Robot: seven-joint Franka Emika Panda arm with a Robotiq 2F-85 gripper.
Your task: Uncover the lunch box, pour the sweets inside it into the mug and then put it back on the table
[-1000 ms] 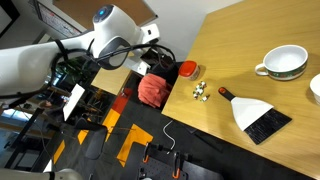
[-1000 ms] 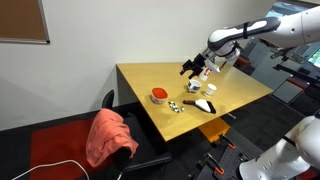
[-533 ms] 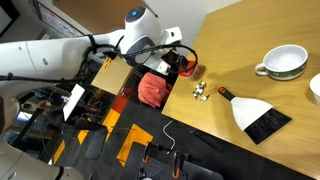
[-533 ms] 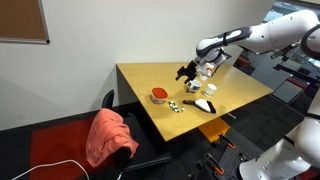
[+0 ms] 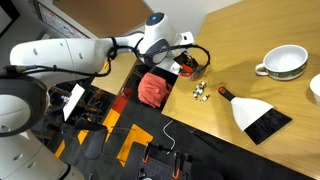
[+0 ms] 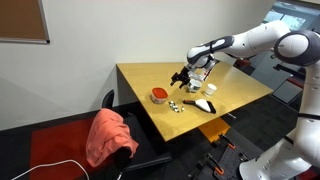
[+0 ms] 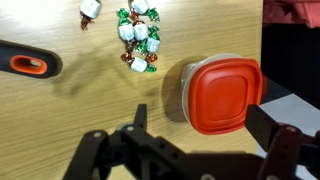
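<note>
The red lid still covers the lunch box, so the gripper should next go down onto the lid's rim [image 5: 187,69] [image 7: 190,101] beside the wood, with its fingers on both sides of the lid's rim, and then close.
The lunch box [image 7: 222,95], small and square with a flat red-orange lid, stands closed on the table [image 7: 60,120] near its edge. My gripper [image 7: 205,135] hangs open above it; the box lies between the two dark fingers [image 7: 140,115] and nothing is held. In an exterior view the gripper [image 5: 185,63] covers most of the box. From the opposite side the lunch box [image 6: 158,96] shows in full, with the gripper [image 6: 183,76] just beyond it. The mug [image 5: 283,63], white with a green rim, stands far off across the table.
Several wrapped sweets [image 7: 138,40] lie loose on the wood beside the box. A brush with an orange-marked handle [image 7: 28,65] and dark bristles [image 5: 262,120] lies further along. A red cloth [image 5: 153,88] sits below the table edge, and a white dish [image 5: 315,88] is beyond the mug.
The arm has come down and now has the open gripper over the lunch box. Box, sweets, brush and mug have stayed put.
</note>
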